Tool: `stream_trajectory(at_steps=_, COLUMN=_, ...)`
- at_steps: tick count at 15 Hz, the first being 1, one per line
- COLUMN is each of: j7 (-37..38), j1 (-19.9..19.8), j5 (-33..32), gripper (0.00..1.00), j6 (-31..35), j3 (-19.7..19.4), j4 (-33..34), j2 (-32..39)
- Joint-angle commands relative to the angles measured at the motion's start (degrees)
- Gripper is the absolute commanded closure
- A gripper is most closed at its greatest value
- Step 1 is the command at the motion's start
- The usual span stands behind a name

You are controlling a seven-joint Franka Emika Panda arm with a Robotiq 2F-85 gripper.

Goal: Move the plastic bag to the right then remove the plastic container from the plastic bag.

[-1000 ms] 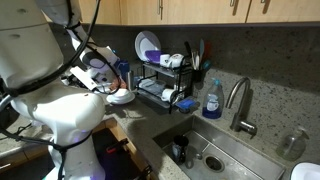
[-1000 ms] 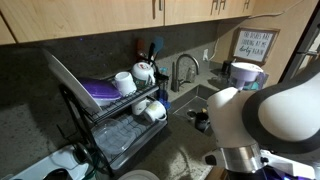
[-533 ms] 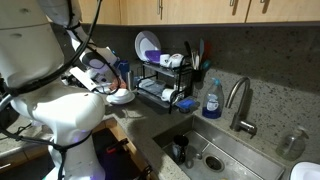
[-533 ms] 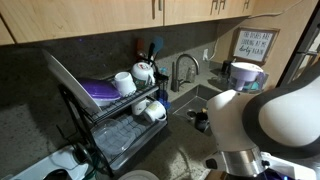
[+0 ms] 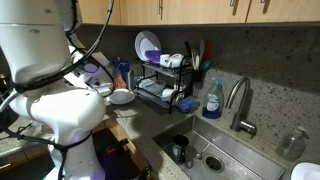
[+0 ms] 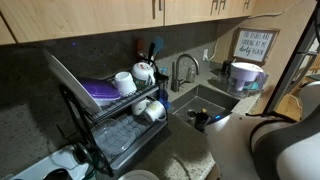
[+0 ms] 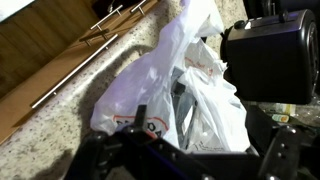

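Observation:
I need to lower my gripper gently onto the white bag's fold by its opening (image 7: 206,122) and close, as that crumpled plastic is already between the open fingers.
In the wrist view a white, crumpled plastic bag (image 7: 190,90) with red print lies on the speckled counter. A clear plastic container (image 7: 186,108) shows dimly inside its opening. My gripper (image 7: 215,140) is open. Its dark fingers stand apart at the bottom of the frame, on either side of the bag's lower part. In an exterior view the bag (image 5: 98,68) is a pale patch behind my arm, left of the dish rack. The gripper itself is hidden there.
A black appliance (image 7: 275,55) stands close to the bag. Wooden cabinet fronts with bar handles (image 7: 60,45) lie behind it. A dish rack (image 5: 165,75) (image 6: 120,110), a white bowl (image 5: 121,97), a soap bottle (image 5: 212,100), a faucet (image 5: 240,100) and a sink (image 5: 215,150) fill the counter.
My arm has shifted. In one exterior view its white body has dropped toward the lower right corner, and in the other the arm has moved down.

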Motion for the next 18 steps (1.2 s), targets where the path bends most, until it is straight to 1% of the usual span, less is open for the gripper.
stream_trajectory(at_steps=1, j7=1.8, j1=0.4, j5=-4.8, gripper=0.0, j6=3.2, j3=0.5, j4=3.8, j2=5.4)
stream_trajectory(at_steps=2, j7=2.1, j1=0.3, j5=-6.1, gripper=0.0, j6=3.7, j3=0.5, j4=4.5, j2=6.4)
stream_trajectory(at_steps=3, j7=2.2, j1=0.4, j5=-7.1, gripper=0.04, j6=4.1, j3=0.5, j4=5.0, j2=7.0)
stream_trajectory(at_steps=5, j7=2.2, j1=0.4, j5=-8.4, gripper=0.28, j6=4.6, j3=0.6, j4=5.9, j2=8.4)
stream_trajectory(at_steps=6, j7=2.2, j1=0.3, j5=-8.9, gripper=0.3, j6=4.8, j3=0.6, j4=6.3, j2=9.1)
stream_trajectory(at_steps=7, j7=2.0, j1=0.3, j5=-9.2, gripper=0.37, j6=4.8, j3=0.6, j4=6.6, j2=9.4)
stream_trajectory(at_steps=8, j7=2.0, j1=0.2, j5=-9.5, gripper=0.47, j6=5.0, j3=0.6, j4=6.8, j2=9.7)
stream_trajectory(at_steps=13, j7=1.5, j1=-0.2, j5=-8.4, gripper=0.84, j6=5.5, j3=0.8, j4=6.6, j2=8.5)
stream_trajectory(at_steps=14, j7=1.3, j1=-0.4, j5=-8.0, gripper=0.93, j6=5.6, j3=0.8, j4=6.4, j2=8.3)
stream_trajectory(at_steps=15, j7=1.0, j1=-0.6, j5=-7.4, gripper=0.97, j6=5.8, j3=0.8, j4=6.1, j2=7.8)
stream_trajectory(at_steps=18, j7=0.3, j1=-1.2, j5=-4.9, gripper=1.0, j6=6.4, j3=0.7, j4=4.6, j2=6.4)
